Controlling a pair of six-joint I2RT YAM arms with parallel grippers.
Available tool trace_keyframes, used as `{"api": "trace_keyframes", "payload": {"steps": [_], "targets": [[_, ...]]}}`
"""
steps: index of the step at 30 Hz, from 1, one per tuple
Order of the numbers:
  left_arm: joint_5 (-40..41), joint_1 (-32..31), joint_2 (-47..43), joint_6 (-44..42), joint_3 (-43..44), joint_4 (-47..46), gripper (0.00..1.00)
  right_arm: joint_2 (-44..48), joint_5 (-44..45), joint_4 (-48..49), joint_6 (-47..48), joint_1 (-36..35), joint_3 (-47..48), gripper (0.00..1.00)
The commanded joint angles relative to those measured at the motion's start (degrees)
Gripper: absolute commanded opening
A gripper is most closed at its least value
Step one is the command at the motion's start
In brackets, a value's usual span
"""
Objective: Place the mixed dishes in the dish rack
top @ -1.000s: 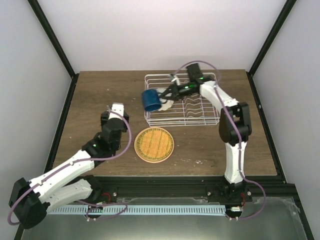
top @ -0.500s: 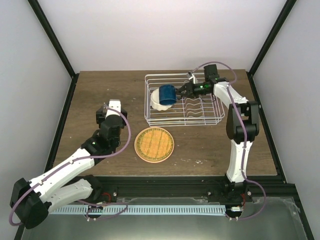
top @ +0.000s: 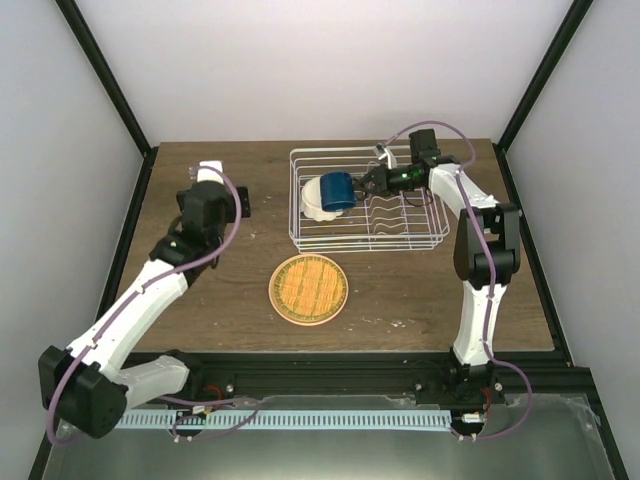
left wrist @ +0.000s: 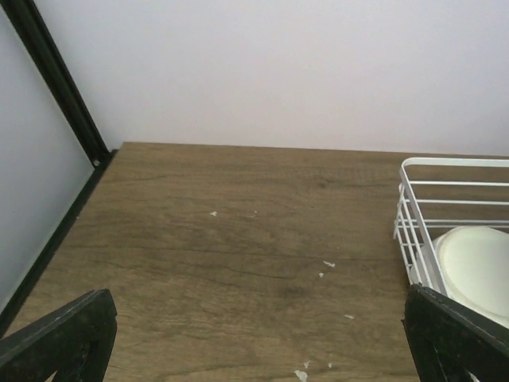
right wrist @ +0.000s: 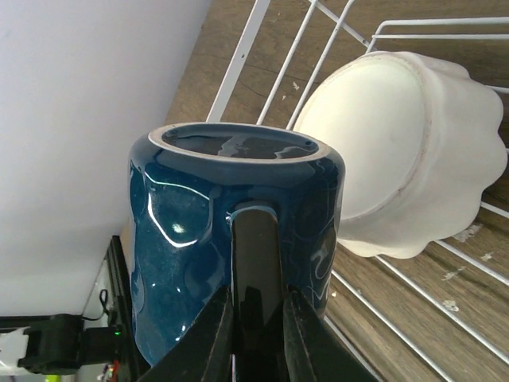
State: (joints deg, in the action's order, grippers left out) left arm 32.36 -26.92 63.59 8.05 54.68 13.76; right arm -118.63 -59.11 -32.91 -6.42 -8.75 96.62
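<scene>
I need to move the dark blue mug in my right gripper back and down into the rack's near corner beside the bowl [top: 312, 201] next and let go of it, because that corner is empty.
The white wire dish rack [top: 400, 225] stands at the back right of the table. The white scallop-edged bowl [top: 312, 201] lies in its left end. My right gripper [top: 366, 183] is shut on the handle of the dark blue mug [top: 337, 190] and holds it inside the rack, right beside the bowl. In the right wrist view the fingers [right wrist: 215, 334] clamp the handle, with the mug [right wrist: 191, 239] next to the bowl [right wrist: 406, 151]. The orange plate [top: 308, 289] lies flat on the table in front of the rack. My left gripper [top: 212, 182] is open and empty at the back left. The pink plate is out of view.
In the left wrist view the gripper [left wrist: 258, 318] faces bare wooden table [left wrist: 238, 239], with the rack's left end [left wrist: 413, 231] and the bowl [left wrist: 477, 267] at the right. White walls and black frame posts [top: 110, 90] close in the back and sides.
My right gripper carried the mug from over the rack's left edge into the rack beside the bowl. My left arm swung away from the plate toward the back left.
</scene>
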Motion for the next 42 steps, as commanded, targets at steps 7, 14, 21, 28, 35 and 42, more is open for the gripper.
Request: {"api": "trace_keyframes", "payload": {"steps": [7,14,21,28,35,42], "targets": [[-21.1,11.3,8.3,5.8,11.3,10.9,1.00,5.8,3.8,3.8,8.6,-4.7,-2.6,0.01],[-26.7,14.0,11.0,7.7,12.9,10.9,1.00,6.1,11.9,7.0,12.8,-9.7,-3.9,0.01],[-30.2,15.4,13.3,7.0,15.6,12.3,1.00,10.6,19.5,19.5,15.0,-12.5,-13.3,0.01],[-31.8,16.4,14.0,7.0,15.0,11.8,1.00,13.2,24.4,32.2,15.8,-13.4,-22.7,0.01],[-32.1,16.8,15.1,6.7,14.6,11.5,1.00,14.9,25.3,37.9,18.1,-13.8,-26.6,0.01],[-32.7,17.4,16.2,6.8,14.4,10.6,1.00,18.1,23.8,39.6,19.8,-13.9,-28.3,0.01]]}}
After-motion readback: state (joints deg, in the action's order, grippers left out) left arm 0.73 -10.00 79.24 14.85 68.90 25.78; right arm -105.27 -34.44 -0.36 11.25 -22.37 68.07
